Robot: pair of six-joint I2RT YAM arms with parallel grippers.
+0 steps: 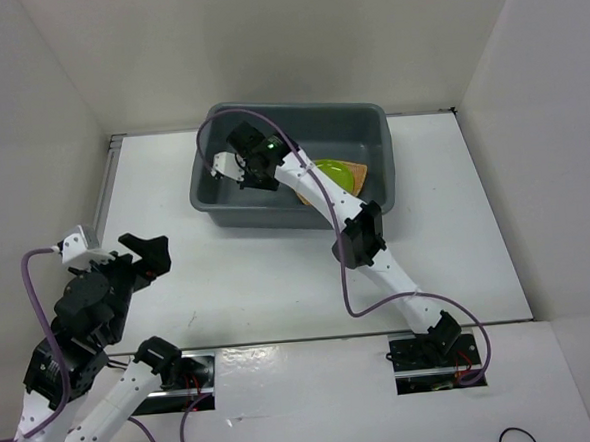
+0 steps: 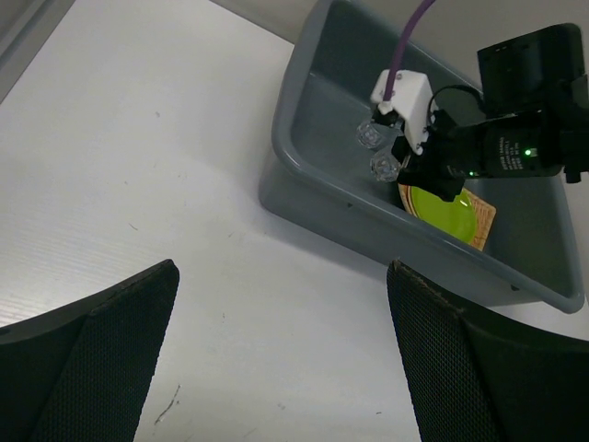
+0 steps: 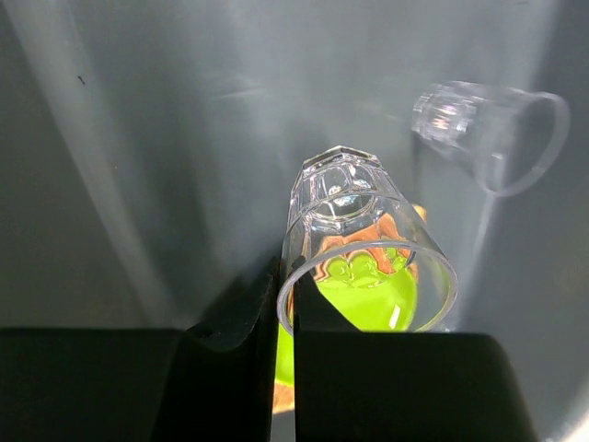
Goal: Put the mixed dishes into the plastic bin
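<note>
The small clear cup still hangs above the bare bottom of the bin, so I will next move my right gripper down toward it beside the orange woven plate (image 1: 360, 177) and let go of the cup's rim.
The plastic bin (image 1: 374, 126) stands at the back of the table; its near wall (image 2: 322, 198) shows in the left wrist view. My right gripper (image 3: 287, 276) reaches inside the bin, shut on the rim of a small clear cup (image 3: 354, 230), which hangs above the bin floor. A second clear cup (image 3: 492, 129) lies on its side on the floor beyond it. The lime-green plate (image 1: 337, 171) rests on the orange woven plate (image 1: 360, 177) at the bin's right end. My left gripper (image 2: 281, 272) hovers open over bare table, left of the bin, with nothing between its fingers.
White walls enclose the table on the left, back and right. The right arm's purple cable (image 1: 269, 117) arcs over the bin. Both arm bases sit at the near edge (image 1: 303, 351).
</note>
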